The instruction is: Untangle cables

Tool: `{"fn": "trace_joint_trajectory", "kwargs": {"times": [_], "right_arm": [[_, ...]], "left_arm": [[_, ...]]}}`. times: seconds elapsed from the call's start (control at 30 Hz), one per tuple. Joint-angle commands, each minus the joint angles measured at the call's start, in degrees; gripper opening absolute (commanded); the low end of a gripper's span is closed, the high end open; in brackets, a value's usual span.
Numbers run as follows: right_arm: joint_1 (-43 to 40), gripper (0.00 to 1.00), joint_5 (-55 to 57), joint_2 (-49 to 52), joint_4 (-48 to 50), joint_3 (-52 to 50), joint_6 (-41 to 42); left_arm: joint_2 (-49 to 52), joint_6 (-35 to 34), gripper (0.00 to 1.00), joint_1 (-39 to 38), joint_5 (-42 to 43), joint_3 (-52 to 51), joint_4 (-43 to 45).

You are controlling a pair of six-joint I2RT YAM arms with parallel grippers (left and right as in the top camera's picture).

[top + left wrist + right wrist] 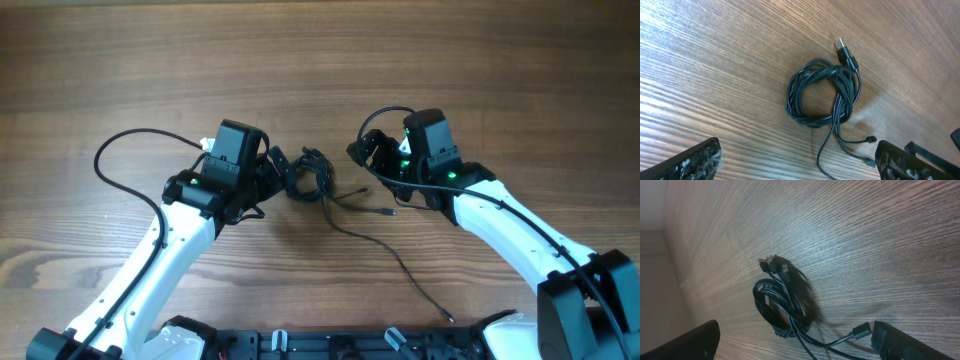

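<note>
I should bring my left gripper down to the right in the overhead view onto the coil's nearest side, since plugs and cable pieces lie away from it.
The cables (pixel 310 176) lie as a small coil of thin black cords on the wooden table between the two arms. Loose strands trail toward the front right, one ending in a plug (pixel 386 212). My left gripper (pixel 278 178) is open just left of the coil. My right gripper (pixel 368 158) is open to the coil's right, apart from it. In the left wrist view the coil (pixel 822 92) lies ahead of the open gripper (pixel 797 167), with a USB plug (pixel 841 47) at its far side. In the right wrist view the coil (pixel 782 305) sits ahead of the open gripper (pixel 797 345), a plug (pixel 862 330) close to one finger (pixel 905 342).
A thicker black arm cable (pixel 120 150) loops over the table at the left. One long thin strand (pixel 420 285) runs toward the front edge, where the arm bases (pixel 300 345) stand. Bare wood (pixel 320 60) stretches behind the arms.
</note>
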Motion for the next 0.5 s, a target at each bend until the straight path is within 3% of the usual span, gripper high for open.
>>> {"fn": "trace_joint_trajectory", "kwargs": {"times": [0.0, 0.27, 0.47], "right_arm": [[0.17, 1.00, 0.59, -0.15, -0.02, 0.70, 0.02], [0.22, 1.00, 0.28, -0.15, 1.60, 0.70, 16.35], [0.17, 1.00, 1.03, -0.15, 0.00, 0.70, 17.81]], "left_arm": [[-1.25, 1.11, 1.00, -0.57, 4.74, 0.90, -1.81], [-0.48, 0.85, 1.00, -1.95, -1.79, 0.39, -3.32], [3.17, -1.81, 0.98, -1.95, -3.89, 0.39, -2.58]]}}
